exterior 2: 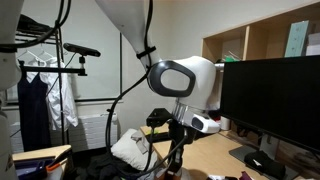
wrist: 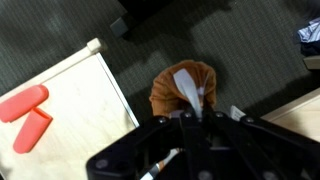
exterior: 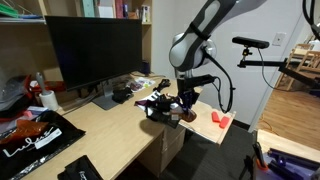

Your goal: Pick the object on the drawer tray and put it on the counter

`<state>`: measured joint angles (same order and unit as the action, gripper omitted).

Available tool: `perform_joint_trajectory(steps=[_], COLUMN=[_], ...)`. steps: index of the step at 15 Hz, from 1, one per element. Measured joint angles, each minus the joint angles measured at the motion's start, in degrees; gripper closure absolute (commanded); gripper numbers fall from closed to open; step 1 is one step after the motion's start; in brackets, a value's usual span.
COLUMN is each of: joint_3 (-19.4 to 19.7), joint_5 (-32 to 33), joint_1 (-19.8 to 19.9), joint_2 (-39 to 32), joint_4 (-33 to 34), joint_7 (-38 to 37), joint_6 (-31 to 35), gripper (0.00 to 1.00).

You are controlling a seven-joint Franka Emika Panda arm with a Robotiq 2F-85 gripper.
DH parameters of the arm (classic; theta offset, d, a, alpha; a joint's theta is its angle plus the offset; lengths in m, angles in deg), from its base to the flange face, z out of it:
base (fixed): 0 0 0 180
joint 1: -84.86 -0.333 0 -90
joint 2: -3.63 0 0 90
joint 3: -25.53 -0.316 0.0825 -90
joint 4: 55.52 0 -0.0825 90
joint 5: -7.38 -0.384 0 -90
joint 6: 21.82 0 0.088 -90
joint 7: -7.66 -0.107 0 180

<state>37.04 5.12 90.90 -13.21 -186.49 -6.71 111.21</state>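
Note:
My gripper carries the object past the counter's edge next, away from the tray, onto clear wood by the black bag, and releases it there.
My gripper (exterior: 172,108) is shut on the object (exterior: 176,117), a small lumpy reddish-brown and whitish item. It is held in the air between the drawer tray (exterior: 203,122) and the counter (exterior: 110,130). In the wrist view the object (wrist: 185,88) hangs from the gripper (wrist: 190,118) over dark floor. There the pale-wood tray (wrist: 80,100) lies to the left and a corner of the counter (wrist: 297,110) to the right. The fingertips are hidden behind the gripper body.
Two bright red-orange items lie on the tray and also show in the wrist view (wrist: 25,115). A big black monitor (exterior: 95,50) and dark clutter (exterior: 125,95) stand on the counter. A black bag (exterior: 35,138) lies at the counter's near end.

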Motion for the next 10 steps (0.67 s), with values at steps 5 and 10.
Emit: perform_joint_trajectory(steps=[5,10], joint_3=[-4.75,-8.56], joint_5=[0.78,1.23], joint_1=[-2.09,-5.18], joint_2=[-0.71,-3.99], joint_4=[3.26,8.49], joint_7=[2.67,7.01], joint_6=[8.89,11.37], gripper=[0.92,0.92])
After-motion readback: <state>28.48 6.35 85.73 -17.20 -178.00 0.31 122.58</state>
